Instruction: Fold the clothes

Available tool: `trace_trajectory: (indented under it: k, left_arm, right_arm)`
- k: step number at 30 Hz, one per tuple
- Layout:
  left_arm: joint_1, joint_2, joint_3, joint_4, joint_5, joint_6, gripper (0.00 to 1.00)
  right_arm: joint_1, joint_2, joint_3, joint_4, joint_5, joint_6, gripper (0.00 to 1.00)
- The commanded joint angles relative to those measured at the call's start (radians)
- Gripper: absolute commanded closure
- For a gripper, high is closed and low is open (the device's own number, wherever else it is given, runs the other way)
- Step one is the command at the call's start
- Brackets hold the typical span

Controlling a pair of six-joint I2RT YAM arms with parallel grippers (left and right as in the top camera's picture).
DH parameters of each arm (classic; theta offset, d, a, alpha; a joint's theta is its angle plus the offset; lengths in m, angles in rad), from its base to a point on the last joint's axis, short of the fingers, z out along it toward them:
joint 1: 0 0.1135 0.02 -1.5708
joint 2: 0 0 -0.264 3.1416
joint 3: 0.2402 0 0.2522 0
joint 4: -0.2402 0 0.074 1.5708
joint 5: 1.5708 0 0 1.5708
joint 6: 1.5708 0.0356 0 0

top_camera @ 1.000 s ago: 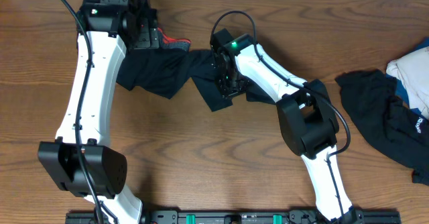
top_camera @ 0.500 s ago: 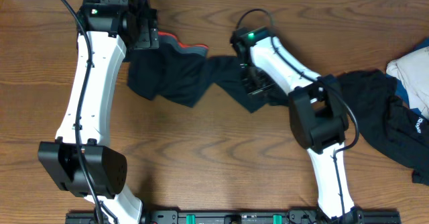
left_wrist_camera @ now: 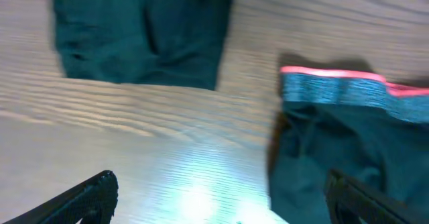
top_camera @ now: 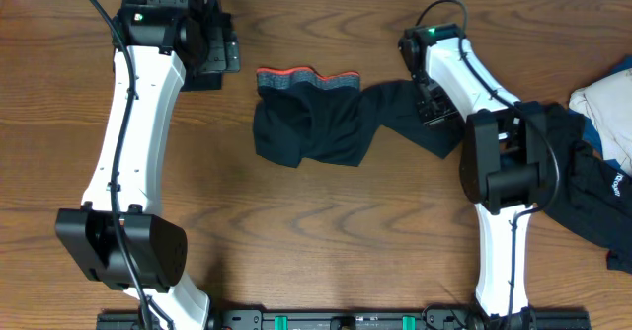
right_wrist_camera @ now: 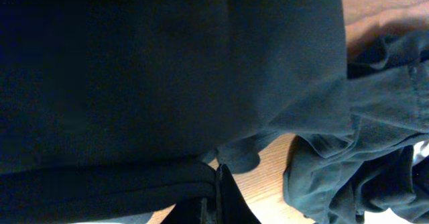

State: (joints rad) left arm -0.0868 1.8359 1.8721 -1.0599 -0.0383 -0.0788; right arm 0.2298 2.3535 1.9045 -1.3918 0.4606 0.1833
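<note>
The leg is already held by the right gripper. The coral-red band's nearest corner is next for my left gripper, which will go down toward the right in the overhead view and close on it.
The clothes' main piece is a black trouser-like garment (top_camera: 311,127) with a coral-red band (top_camera: 306,76), lying crumpled mid-table. One black leg (top_camera: 395,113) stretches right to my right gripper (top_camera: 433,108), which is shut on its end. In the right wrist view black fabric (right_wrist_camera: 167,70) fills the frame and is bunched between the closed jaws of the right gripper (right_wrist_camera: 218,194). My left gripper (top_camera: 217,53) hovers open at the far left, holding nothing. In the left wrist view the left gripper (left_wrist_camera: 220,184) is over bare wood, with the banded garment (left_wrist_camera: 348,90) beside its right finger.
A heap of black clothes (top_camera: 573,172) lies at the right, with white and blue pieces (top_camera: 604,103) behind it at the table edge. That heap (right_wrist_camera: 362,157) sits close to the right gripper. A separate dark cloth patch (left_wrist_camera: 144,36) shows top left in the left wrist view.
My right gripper has pulled the black garment to the right, away from the left gripper. The coral band now lies out flat on the table. The left arm has stayed still.
</note>
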Motion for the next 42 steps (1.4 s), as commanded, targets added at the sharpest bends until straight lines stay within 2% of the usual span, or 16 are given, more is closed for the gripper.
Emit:
trace_trajectory:
  k: [1, 6, 9, 10, 11, 12, 16, 27, 42]
  left_arm:
    - [0.005, 0.050, -0.003, -0.006, 0.191, 0.000, 0.02]
    - [0.005, 0.140, -0.003, -0.006, 0.337, -0.001, 0.02]
    - [0.005, 0.199, -0.003, -0.005, 0.371, -0.002, 0.02]
    - [0.005, 0.212, -0.003, -0.001, 0.375, -0.002, 0.02]
    - [0.005, 0.231, -0.003, 0.006, 0.379, -0.002, 0.02]
    - [0.005, 0.246, -0.003, 0.016, 0.389, -0.002, 0.02]
    - [0.005, 0.299, -0.003, 0.090, 0.439, -0.002, 0.02]
    - [0.005, 0.399, -0.003, 0.257, 0.451, -0.010, 0.02]
    - [0.005, 0.523, -0.003, 0.361, 0.451, -0.032, 0.02]
  right_arm:
    - [-0.002, -0.001, 0.013, 0.018, -0.023, 0.020, 0.99]
    - [0.002, -0.001, 0.013, 0.044, -0.059, 0.017, 0.94]
    - [0.002, -0.001, 0.013, 0.046, -0.062, 0.017, 0.87]
    - [0.002, -0.001, 0.013, 0.046, -0.063, 0.018, 0.82]
    - [0.002, -0.001, 0.013, 0.046, -0.072, 0.018, 0.71]
    - [0.002, -0.001, 0.013, 0.046, -0.079, 0.018, 0.67]
    - [0.000, -0.001, 0.013, 0.058, -0.126, 0.015, 0.66]
    - [0.005, -0.001, 0.013, 0.076, -0.181, -0.013, 0.71]
    - [0.007, -0.001, 0.013, 0.076, -0.181, -0.012, 0.71]
